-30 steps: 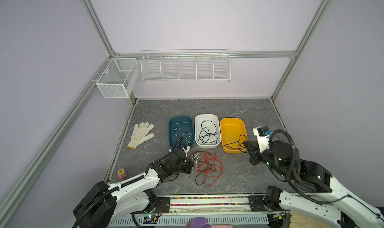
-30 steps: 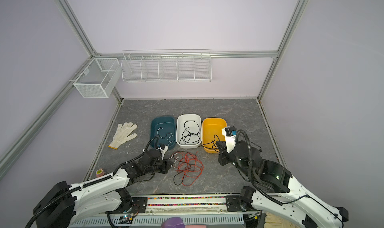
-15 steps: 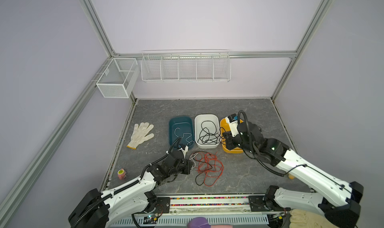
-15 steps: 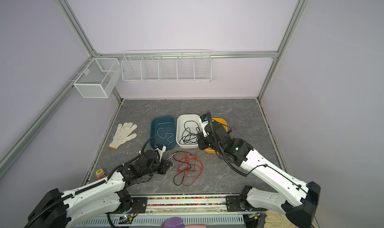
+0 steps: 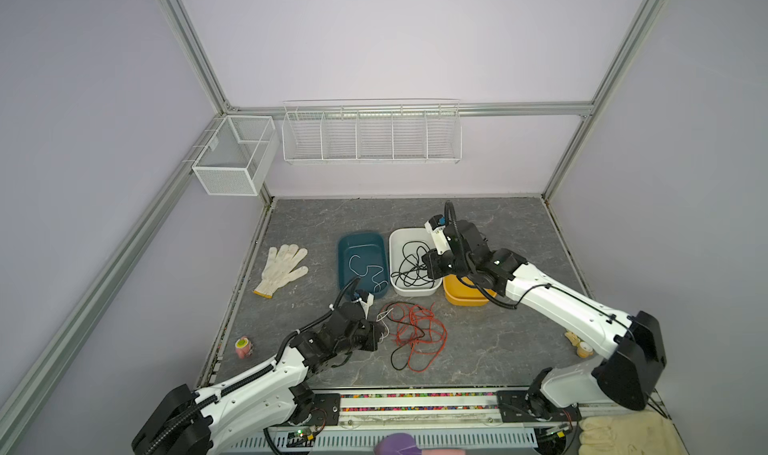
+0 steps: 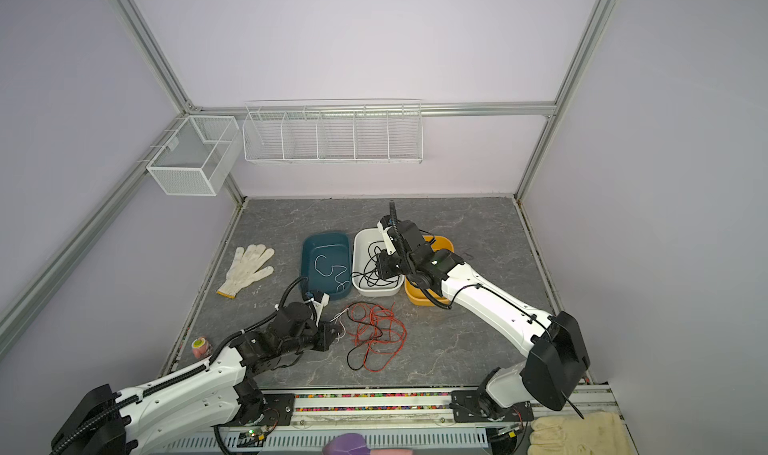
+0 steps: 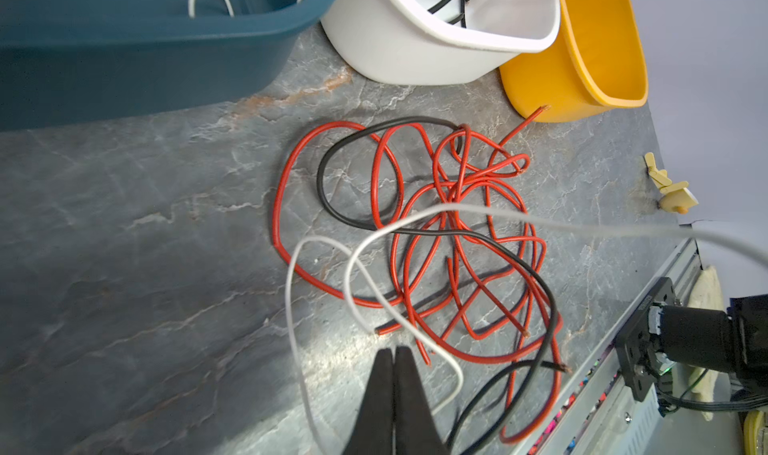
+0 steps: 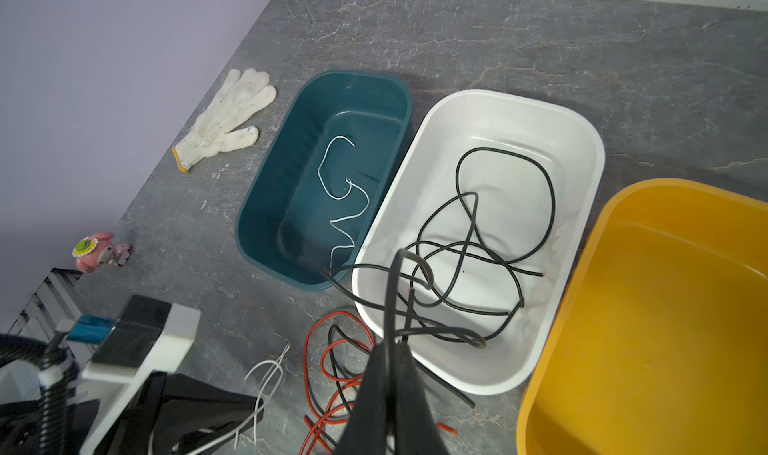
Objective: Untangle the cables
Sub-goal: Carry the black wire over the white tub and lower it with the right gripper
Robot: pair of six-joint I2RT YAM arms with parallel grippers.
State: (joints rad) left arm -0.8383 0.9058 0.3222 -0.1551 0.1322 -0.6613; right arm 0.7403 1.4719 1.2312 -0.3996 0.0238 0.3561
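Observation:
I should next lower my right gripper toward the coiled black cables in the white bin and release the black cable, as that coil is below my gripper.
A tangle of red cables [image 5: 417, 332] [image 6: 376, 332] [image 7: 457, 224] with a black cable [image 7: 328, 170] through it lies on the grey table in front of three bins. My left gripper [image 5: 378, 334] [image 7: 392, 349] is at the tangle's left edge, shut on a white cable [image 7: 353, 262] that loops up off the table. My right gripper [image 5: 428, 266] [image 8: 395, 343] hangs over the white bin [image 5: 399, 241] [image 8: 519, 100], shut on a black cable [image 8: 401, 257]. More black cables [image 8: 548, 191] lie coiled in that bin. The teal bin [image 5: 345, 241] holds a white cable [image 5: 365, 270].
An empty yellow bin [image 5: 461, 299] [image 8: 665, 266] stands right of the white one, partly under my right arm. A white glove [image 5: 282, 266] and a pink toy [image 5: 243, 347] lie at the left. Wire baskets [image 5: 370, 133] hang on the back wall. A rail [image 5: 415, 403] runs along the front edge.
My right arm has swung left from the yellow bin's right side to above the white bin, carrying the black cable. The left gripper has barely shifted at the tangle.

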